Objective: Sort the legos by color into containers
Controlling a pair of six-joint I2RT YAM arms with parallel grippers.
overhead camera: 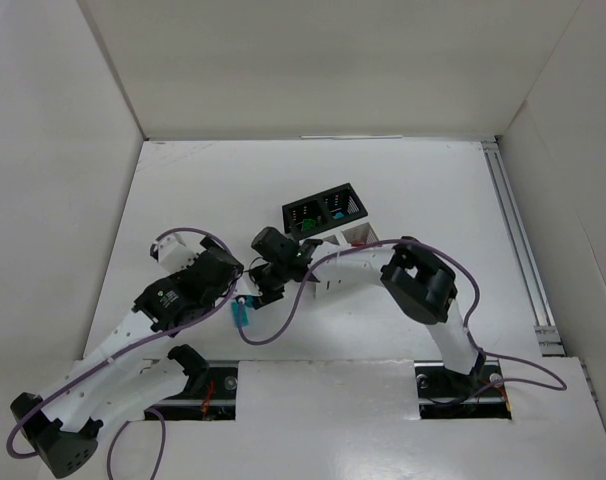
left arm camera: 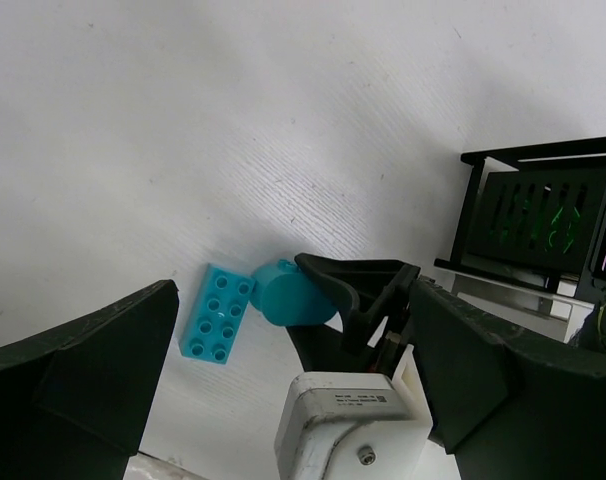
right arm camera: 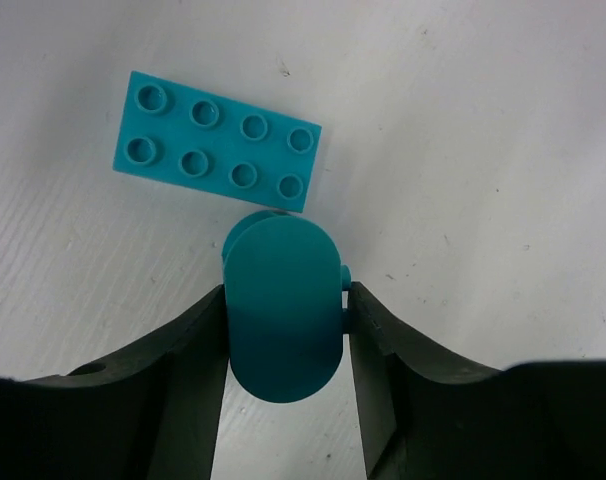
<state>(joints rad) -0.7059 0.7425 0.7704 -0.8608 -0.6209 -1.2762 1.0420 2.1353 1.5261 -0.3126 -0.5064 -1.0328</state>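
Note:
I should next lift the rounded piece in my right gripper outward and lower it over one section of the black container [overhead camera: 341, 206], where teal shows.
Two teal legos lie close together on the white table. One is a flat eight-stud brick [right arm camera: 218, 140], also in the left wrist view [left arm camera: 218, 313]. The other is a rounded teal piece [right arm camera: 283, 310] right beside it. My right gripper [right arm camera: 286, 330] is shut on the rounded piece, one finger on each side, low at the table. From above, the teal legos [overhead camera: 240, 315] show just below the right gripper [overhead camera: 249, 300]. My left gripper [overhead camera: 226, 280] hovers close by, open, holding nothing. The black container [overhead camera: 323, 212] holds green and teal legos. The white container [overhead camera: 358, 237] touches it.
The right arm [overhead camera: 423, 285] reaches left across the middle of the table, and its purple cable [overhead camera: 273, 335] loops near the legos. White walls enclose the table. A metal rail [overhead camera: 518, 250] runs along the right edge.

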